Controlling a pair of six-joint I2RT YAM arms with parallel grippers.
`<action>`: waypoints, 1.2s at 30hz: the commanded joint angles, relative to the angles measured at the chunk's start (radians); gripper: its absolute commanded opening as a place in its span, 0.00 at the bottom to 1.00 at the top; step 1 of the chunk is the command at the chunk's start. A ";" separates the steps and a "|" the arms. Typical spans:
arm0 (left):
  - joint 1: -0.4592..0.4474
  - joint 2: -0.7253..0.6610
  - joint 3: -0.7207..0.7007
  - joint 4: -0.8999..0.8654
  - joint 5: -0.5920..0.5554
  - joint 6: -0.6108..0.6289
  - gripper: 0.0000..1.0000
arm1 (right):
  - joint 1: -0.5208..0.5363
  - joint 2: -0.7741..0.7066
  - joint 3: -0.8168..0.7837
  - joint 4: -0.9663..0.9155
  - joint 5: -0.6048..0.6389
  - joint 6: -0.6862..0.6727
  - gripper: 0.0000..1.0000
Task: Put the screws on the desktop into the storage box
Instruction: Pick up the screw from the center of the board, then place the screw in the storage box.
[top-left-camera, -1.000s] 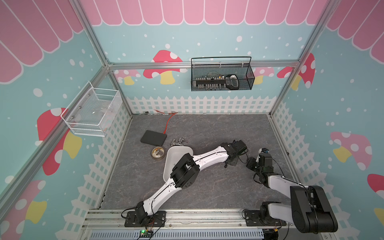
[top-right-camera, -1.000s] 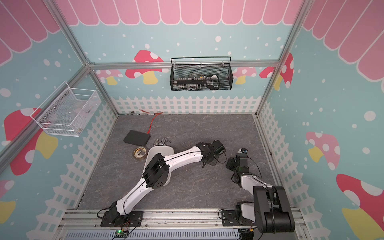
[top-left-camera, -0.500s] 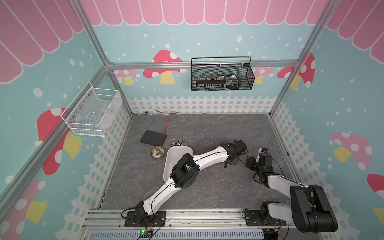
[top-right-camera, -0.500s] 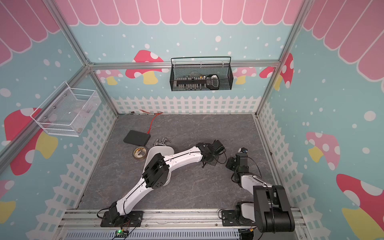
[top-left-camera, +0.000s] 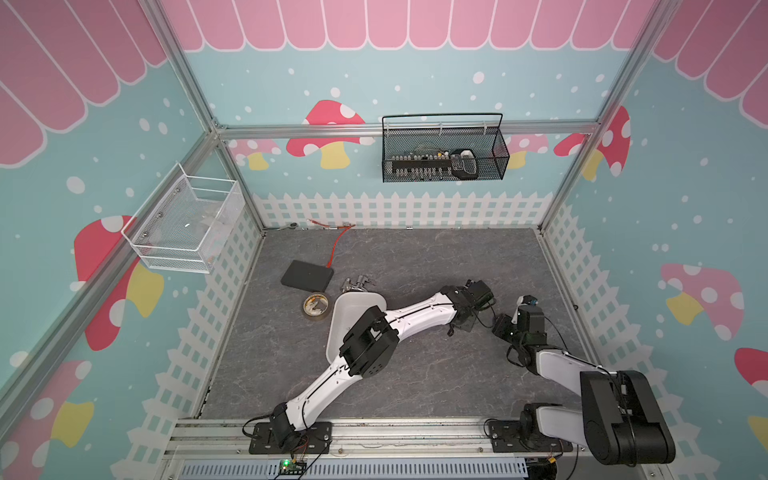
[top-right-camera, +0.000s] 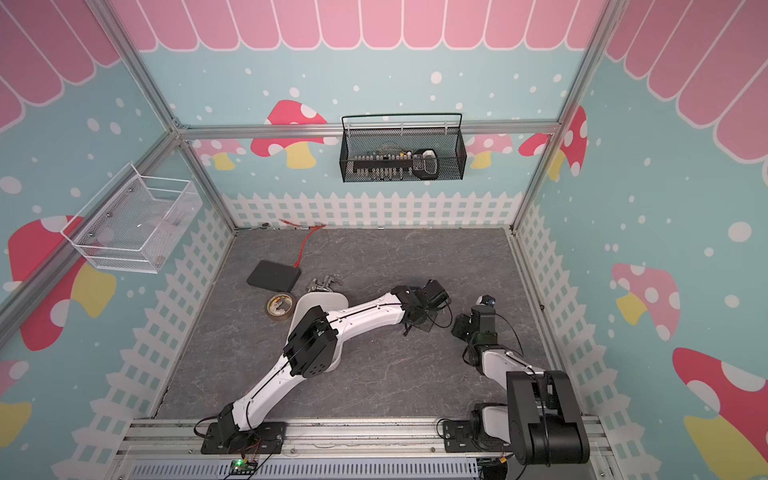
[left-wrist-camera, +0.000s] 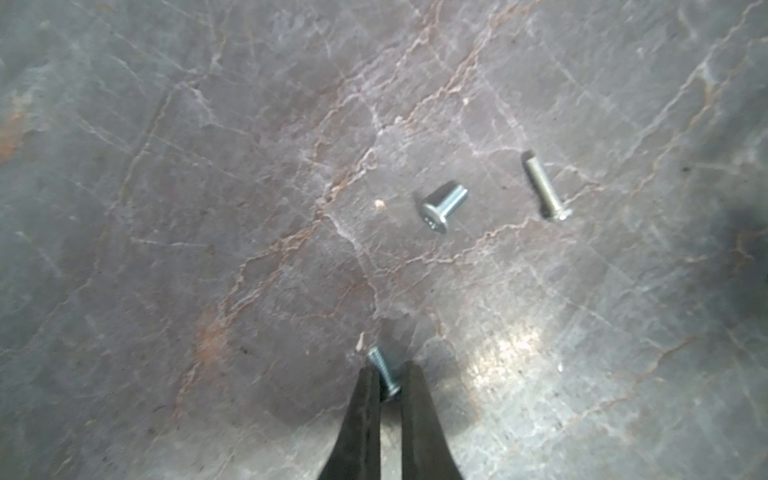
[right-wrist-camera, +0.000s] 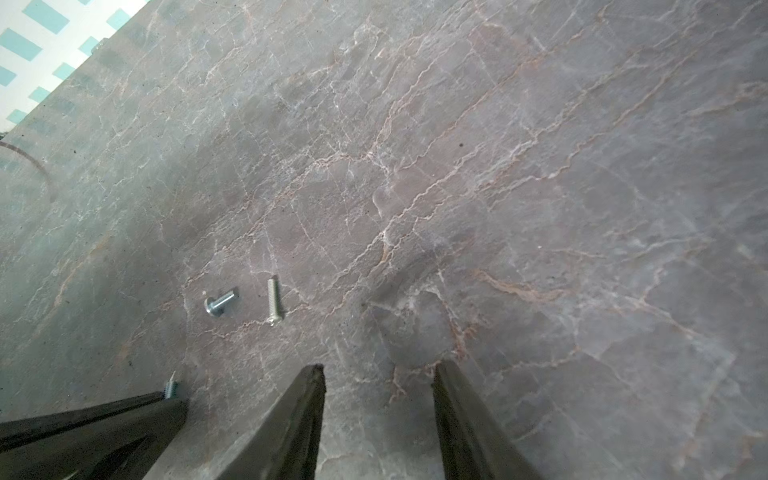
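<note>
My left gripper, with the silvery screw already pinched between its fingertips, lifts next and carries it across over the white storage box (top-left-camera: 353, 301) to release the screw.
In the left wrist view my left gripper (left-wrist-camera: 390, 374) is shut on a small silvery screw (left-wrist-camera: 381, 371), pinched near its head, just above the dark grey desktop (left-wrist-camera: 208, 208). Two more screws lie beyond it: a short one (left-wrist-camera: 442, 206) and a longer one (left-wrist-camera: 544, 189). The right wrist view shows the same pair of screws (right-wrist-camera: 220, 302) (right-wrist-camera: 272, 301), with my right gripper (right-wrist-camera: 378, 374) open and empty beside them. In both top views the left gripper (top-left-camera: 451, 332) (top-right-camera: 405, 332) is right of the white storage box (top-left-camera: 353, 301) (top-right-camera: 320, 299), which the left arm partly covers.
A flat black box (top-left-camera: 307, 275), a tape roll (top-left-camera: 314, 306) and shiny metal things (top-left-camera: 356, 284) sit behind the storage box. A red cable (top-left-camera: 336, 245) runs to the back wall. A black wire basket (top-left-camera: 444, 153) and a white mesh basket (top-left-camera: 183, 224) hang on the walls.
My left gripper's jaws have closed. Both arms have stayed almost where they were.
</note>
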 joint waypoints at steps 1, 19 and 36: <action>0.011 -0.032 -0.044 -0.064 -0.043 -0.007 0.00 | -0.006 0.009 0.017 0.010 -0.004 -0.012 0.48; 0.012 -0.399 -0.306 -0.052 -0.140 -0.023 0.00 | -0.006 0.009 0.016 0.011 -0.004 -0.011 0.48; 0.371 -1.034 -1.175 0.227 0.001 -0.059 0.01 | -0.006 0.015 0.021 0.011 -0.004 -0.011 0.49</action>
